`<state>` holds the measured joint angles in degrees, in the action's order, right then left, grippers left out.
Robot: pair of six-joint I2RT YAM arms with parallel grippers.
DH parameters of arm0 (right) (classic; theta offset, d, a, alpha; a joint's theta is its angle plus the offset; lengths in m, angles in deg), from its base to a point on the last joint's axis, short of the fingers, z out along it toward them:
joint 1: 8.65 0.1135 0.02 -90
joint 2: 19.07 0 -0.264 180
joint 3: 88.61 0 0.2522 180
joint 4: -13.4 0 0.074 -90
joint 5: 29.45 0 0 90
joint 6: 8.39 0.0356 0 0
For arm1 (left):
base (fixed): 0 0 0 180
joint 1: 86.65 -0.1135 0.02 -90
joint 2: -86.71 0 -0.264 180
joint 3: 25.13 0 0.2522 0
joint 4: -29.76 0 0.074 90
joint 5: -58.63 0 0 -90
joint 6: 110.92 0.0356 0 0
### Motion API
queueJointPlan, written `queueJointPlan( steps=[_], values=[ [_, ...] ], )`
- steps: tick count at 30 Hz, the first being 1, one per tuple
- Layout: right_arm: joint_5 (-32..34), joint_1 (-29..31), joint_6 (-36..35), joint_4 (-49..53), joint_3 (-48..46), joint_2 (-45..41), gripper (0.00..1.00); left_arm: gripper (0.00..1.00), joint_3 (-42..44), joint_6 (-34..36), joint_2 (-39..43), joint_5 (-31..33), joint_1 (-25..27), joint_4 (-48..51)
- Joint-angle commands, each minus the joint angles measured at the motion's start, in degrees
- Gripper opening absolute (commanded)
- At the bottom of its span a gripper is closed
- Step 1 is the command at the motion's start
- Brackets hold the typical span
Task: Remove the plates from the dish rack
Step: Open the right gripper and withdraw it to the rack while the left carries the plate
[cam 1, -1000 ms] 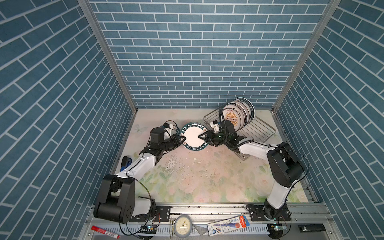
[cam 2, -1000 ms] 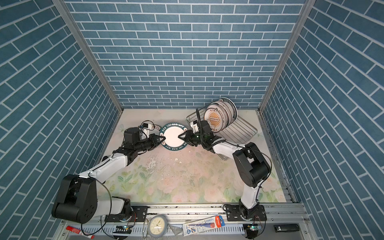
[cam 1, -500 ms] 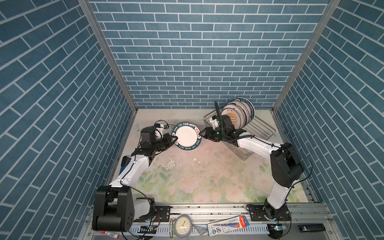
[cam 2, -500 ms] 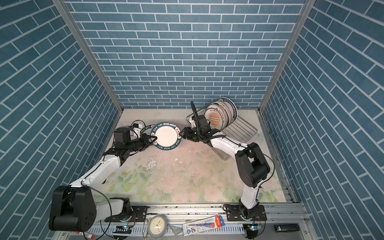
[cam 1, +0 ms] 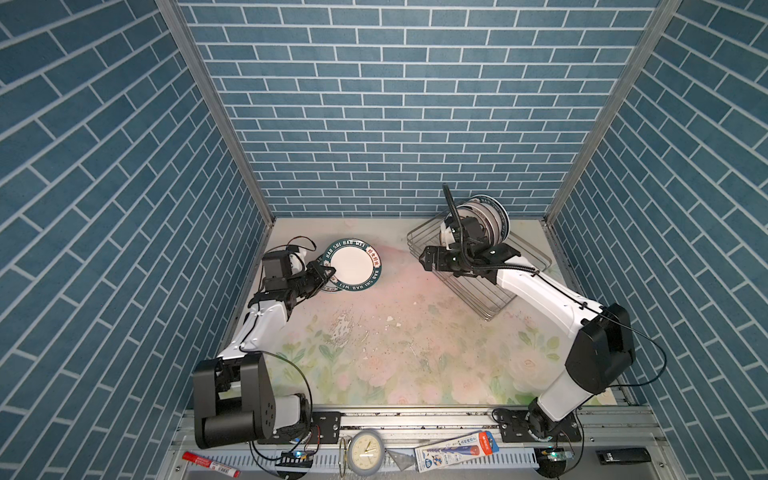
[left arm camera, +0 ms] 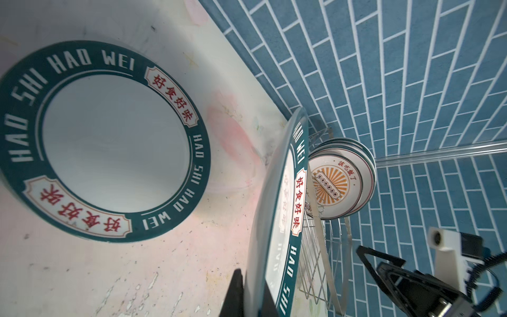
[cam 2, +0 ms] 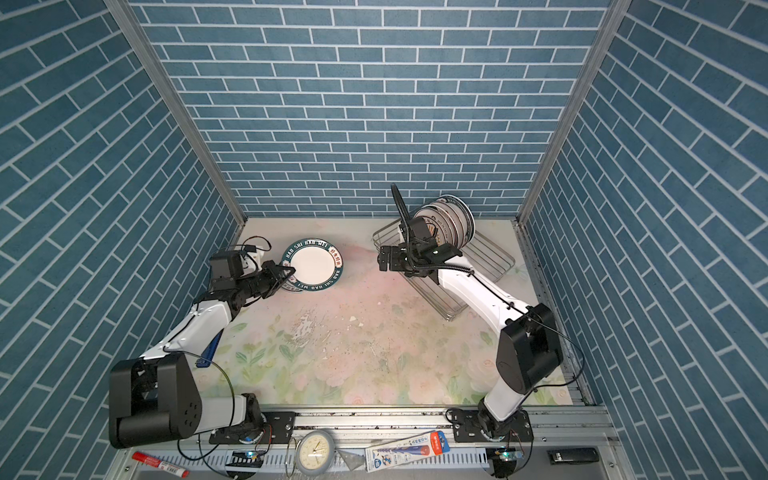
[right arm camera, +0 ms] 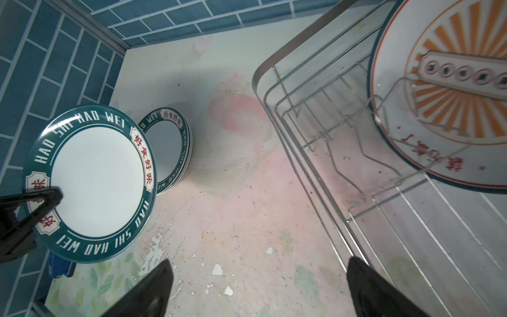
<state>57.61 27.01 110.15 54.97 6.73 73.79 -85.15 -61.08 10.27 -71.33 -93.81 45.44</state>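
Note:
The left gripper sinks away from the dish rack (cam 1: 498, 307) next, lays its plate down and releases the plate's rim, as plates with matching green rims lie on the low stack (cam 1: 330, 287).
My left gripper (cam 1: 326, 274) is shut on the rim of a white plate with a dark green lettered rim (cam 1: 353, 266), (left arm camera: 285, 205). This plate hangs tilted above a low stack of like plates (right arm camera: 167, 148), (left arm camera: 109, 142) lying on the table at the far left. At the back right stands the silver wire dish rack (cam 1: 498, 307), (right arm camera: 315, 153), with several plates (cam 1: 486, 220) upright in it. The front one has an orange sunburst (right arm camera: 439, 96). My right gripper (cam 1: 424, 259), (right arm camera: 258, 288) is open and empty beside the rack's left corner.
Blue brick walls close in three sides. On the front rail lie a grey clock face (cam 1: 365, 453), a red marker (cam 1: 210, 459), a boxed pen pack (cam 1: 455, 451) and a black bar (cam 1: 623, 456). A blue object (cam 2: 208, 353) lies under the left arm.
The right gripper opened, let go of the green-rimmed plate and drew back to the rack. The left gripper carried the plate leftward over the stack.

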Motion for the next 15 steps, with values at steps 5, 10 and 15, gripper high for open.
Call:
queueJointPlan(
  steps=[5, 10, 15],
  values=[
    [9.22, -0.55, -5.41, 7.15, 0.78, -6.15, 0.99, 0.0, -3.76, 4.02, -1.74, 4.86, -1.09, 3.62],
    [9.07, -1.29, -6.0, 6.99, -1.54, -8.47, 0.99, 0.0, -5.56, 5.71, -5.06, 7.87, -1.85, 6.3],
    [8.09, -1.73, -5.6, 5.83, -3.43, -9.49, 0.99, 0.0, -6.51, 5.2, -8.59, 7.75, -3.27, 5.03]
  ],
)
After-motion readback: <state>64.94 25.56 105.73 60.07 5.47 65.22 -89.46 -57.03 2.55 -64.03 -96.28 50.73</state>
